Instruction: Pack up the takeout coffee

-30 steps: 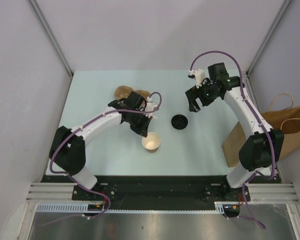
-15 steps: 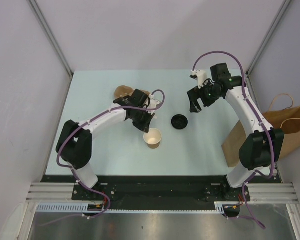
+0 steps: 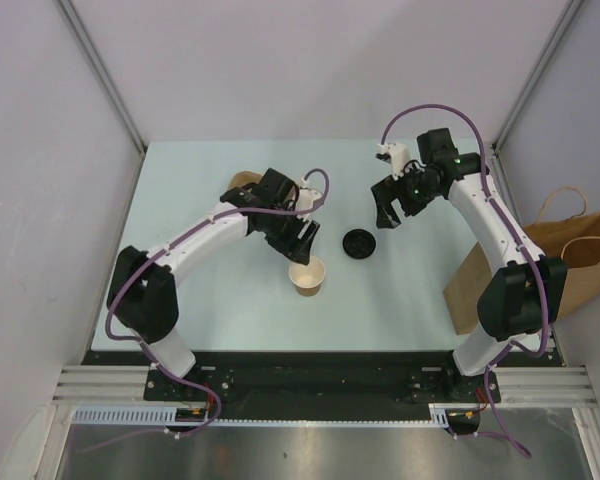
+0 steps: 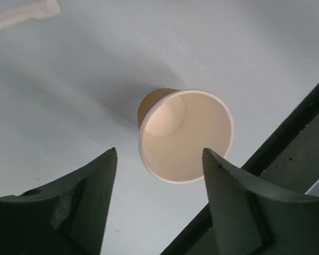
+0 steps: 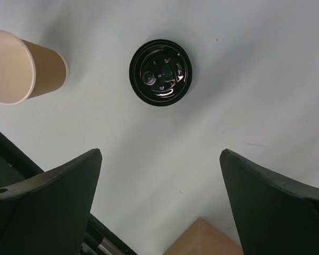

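My right gripper will next go down to the left in the top view, where the lid lies. It will go onto the lid's rim [image 3: 373, 239] [image 5: 189, 78] opposite the cup, where it's clear.
The takeout coffee is in two parts. Its tan paper cup [image 3: 307, 275] stands upright and lidless on the table, showing a pale empty inside [image 4: 186, 135]. Its black lid [image 3: 358, 243] lies flat just to the right of the cup, also seen in the right wrist view [image 5: 161, 71]. My left gripper [image 3: 298, 243] hovers just behind the cup, open, and the cup sits free beyond its fingertips [image 4: 159, 155]. My right gripper [image 3: 388, 212] hangs open above and behind the lid, nothing between its fingers [image 5: 159, 154]. The cup also shows at that view's left edge [image 5: 21, 66].
A large brown paper bag with handles [image 3: 570, 255] lies off the table's right edge; its corner shows in the right wrist view [image 5: 202, 239]. A brown pulp cup carrier [image 3: 245, 183] lies at the back, partly hidden by the left arm. The black base rail [image 3: 310, 370] runs along the near edge.
The left gripper carried the cup a little to the right, then opened and let it go; the cup now stands alone. The right arm has barely moved.
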{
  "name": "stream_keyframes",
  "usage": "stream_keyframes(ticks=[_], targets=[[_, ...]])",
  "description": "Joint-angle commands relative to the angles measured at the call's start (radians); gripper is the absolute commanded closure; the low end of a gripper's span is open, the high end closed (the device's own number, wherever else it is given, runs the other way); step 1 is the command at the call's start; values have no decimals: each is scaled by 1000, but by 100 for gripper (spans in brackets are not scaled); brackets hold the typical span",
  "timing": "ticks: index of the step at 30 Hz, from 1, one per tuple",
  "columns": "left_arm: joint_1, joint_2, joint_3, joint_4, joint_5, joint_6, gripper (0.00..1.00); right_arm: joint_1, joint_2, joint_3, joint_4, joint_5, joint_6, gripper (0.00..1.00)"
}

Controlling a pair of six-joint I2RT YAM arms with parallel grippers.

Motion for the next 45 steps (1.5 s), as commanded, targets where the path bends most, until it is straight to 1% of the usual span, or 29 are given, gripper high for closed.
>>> stream_keyframes(ticks=[1, 2, 3, 4, 5, 7, 8, 11, 12, 15, 16, 18, 19, 20, 21, 22, 23, 24, 27, 29, 30, 32, 33, 35, 37, 39, 44, 45], targets=[[8, -114, 121, -46, 97, 36, 22, 35, 3, 3, 0, 3, -30, 0], [32, -139, 131, -47, 114, 40, 16, 43, 8, 3, 3, 9, -32, 0], [47, -150, 142, -61, 138, 42, 5, 52, 13, 3, 10, 20, -35, 0], [67, -160, 162, -66, 173, 37, 1, 68, 22, 4, 16, 26, -35, 0], [113, -169, 173, -72, 198, 36, 1, 78, 26, 6, 16, 34, -35, 0], [158, -191, 211, -101, 235, 45, 0, 107, 37, 7, 29, 53, -36, 0], [199, -200, 224, -108, 249, 51, 0, 117, 48, 9, 36, 61, -36, 0], [261, -266, 218, -109, 220, 86, 1, 152, 80, 11, 52, 90, -38, 0], [271, -313, 204, -89, 205, 88, 0, 158, 92, 14, 56, 92, -36, 0], [324, -390, 124, -31, 209, 71, 1, 177, 137, 26, 56, 92, -39, 0], [339, -450, 66, -11, 227, 65, 1, 180, 149, 29, 56, 92, -41, 0], [374, -516, -5, 77, 250, 32, 0, 181, 181, 40, 54, 90, -45, 0], [382, -591, -78, 114, 244, 21, 0, 181, 195, 40, 53, 89, -48, 0], [382, -625, -115, 178, 241, 13, 0, 181, 204, 41, 53, 92, -53, 0], [382, -663, -185, 212, 226, -7, 1, 178, 224, 40, 53, 92, -62, 0], [382, -724, -221, 247, 214, -22, 0, 177, 234, 41, 54, 92, -65, 0], [382, -754, -250, 307, 197, -41, 0, 174, 243, 41, 54, 92, -67, 0], [384, -774, -291, 327, 183, -64, 1, 170, 260, 41, 60, 92, -70, 0], [384, -780, -290, 307, 206, -82, 1, 169, 292, 41, 71, 121, -78, 4], [385, -739, -273, 254, 215, -75, 1, 164, 309, 40, 79, 136, -81, 7], [384, -720, -258, 241, 217, -78, 0, 160, 316, 40, 80, 139, -79, 12], [384, -688, -247, 223, 221, -82, 1, 157, 336, 37, 94, 153, -76, 15], [384, -682, -241, 224, 221, -84, 0, 157, 344, 35, 103, 162, -75, 19], [384, -676, -240, 240, 221, -88, 0, 154, 358, 30, 132, 188, -70, 21], [384, -671, -241, 258, 224, -91, 1, 146, 369, 30, 151, 199, -61, 27], [385, -660, -241, 264, 226, -98, 0, 141, 385, 40, 169, 218, -52, 30], [384, -651, -252, 293, 238, -113, 0, 121, 425, 49, 210, 242, -26, 34], [384, -648, -255, 296, 240, -114, 0, 120, 431, 53, 211, 242, -25, 37]])
